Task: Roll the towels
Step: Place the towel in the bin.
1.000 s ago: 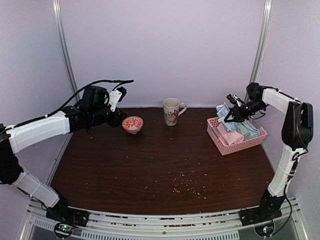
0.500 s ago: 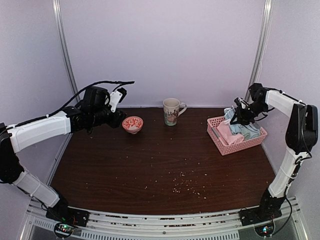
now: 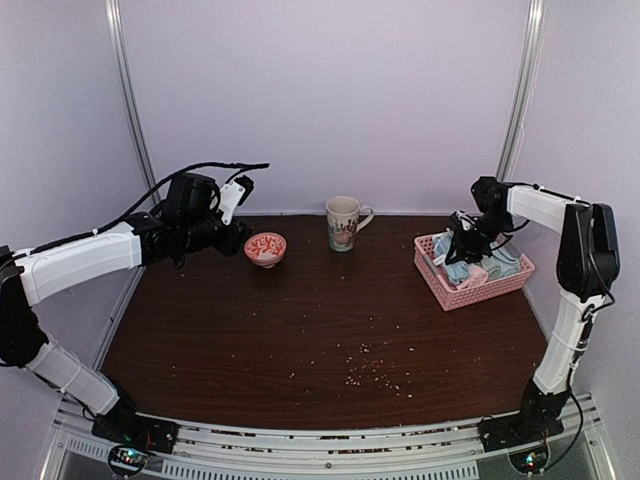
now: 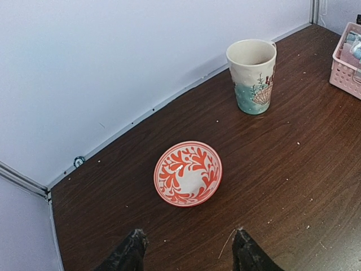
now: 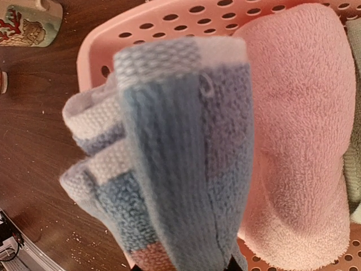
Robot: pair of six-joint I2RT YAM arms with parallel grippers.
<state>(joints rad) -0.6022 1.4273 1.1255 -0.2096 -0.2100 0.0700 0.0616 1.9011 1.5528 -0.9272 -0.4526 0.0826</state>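
Observation:
The right gripper moves down into the basket's mug-side end [image 3: 444,266] beside the pale pink towel next and releases the light blue towel, since that end lies below the gripper.
My right gripper [image 3: 463,240] is shut on the light blue towel with pink-white patches [image 5: 180,152]. The towel hangs bunched from it over the left end of the pink lattice basket [image 5: 141,28] and hides most of its fingers in the right wrist view. A pale pink towel [image 5: 299,141] lies in the basket beside it, and a sage green towel [image 5: 352,169] shows at the edge. My left gripper [image 4: 189,248] is open over the table at the far left, with nothing between its fingers.
A red-and-white patterned bowl [image 4: 188,173] sits just ahead of the left gripper. A painted mug [image 4: 252,75] stands at the back middle. The basket [image 3: 470,292] stands at the back right. Crumbs [image 3: 365,372] are scattered on the dark wooden table.
The right gripper moved lower over the basket's left end, with the blue towel in it. The left arm stayed still.

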